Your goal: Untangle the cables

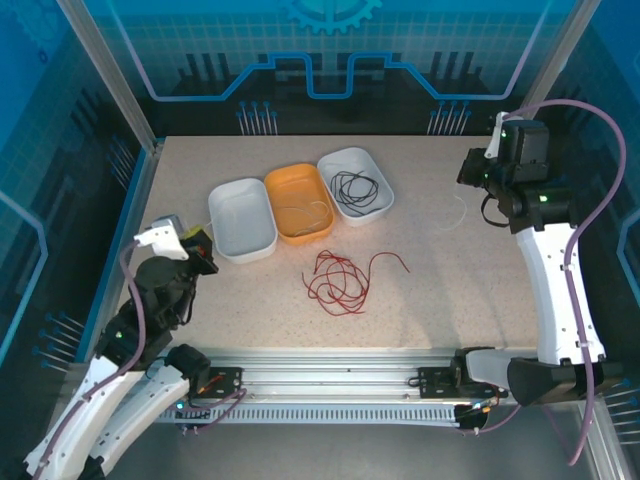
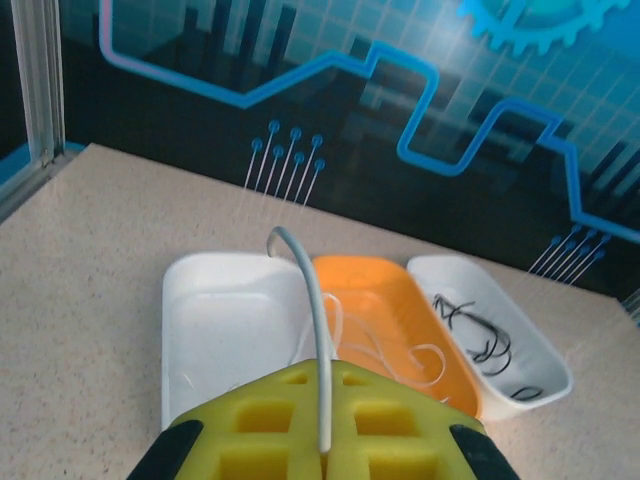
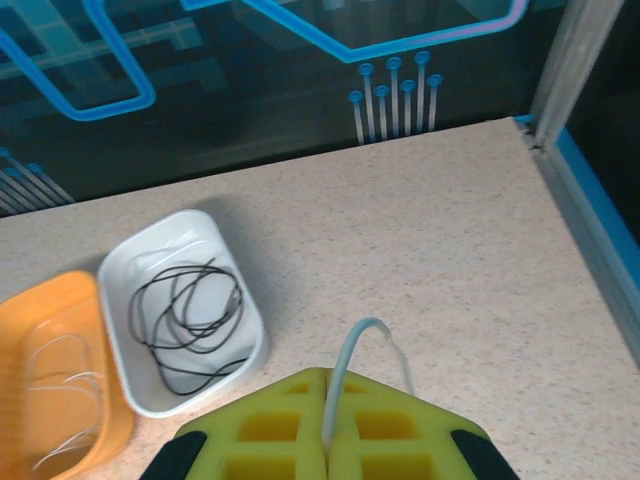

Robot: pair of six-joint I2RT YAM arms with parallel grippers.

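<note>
Next, my right gripper moves past the black cable's tray and lowers over the orange tray (image 1: 283, 184) (image 3: 62, 375) to release the pale white cable, since thin white cable already lies there.
A red cable (image 1: 338, 279) lies in loose loops on the table in front of the trays. The black cable (image 1: 353, 188) (image 3: 187, 318) is coiled in the right white tray (image 1: 376, 165). Thin white cable (image 1: 306, 213) (image 2: 385, 350) lies in the orange tray (image 1: 283, 184). My left gripper (image 1: 204, 252) (image 2: 325, 378) sits near the left white tray (image 1: 240, 225), shut on a short white cable end (image 2: 308, 310) that curves up from the pads. My right gripper (image 1: 468, 172) (image 3: 328, 378) is raised at the far right, shut on a pale white cable (image 3: 352, 350) that droops to the table.
The three trays stand in a row across the middle back of the table. A metal frame post (image 3: 570, 60) and blue edge rail border the table at the right. Another post (image 2: 35, 90) stands at the far left corner.
</note>
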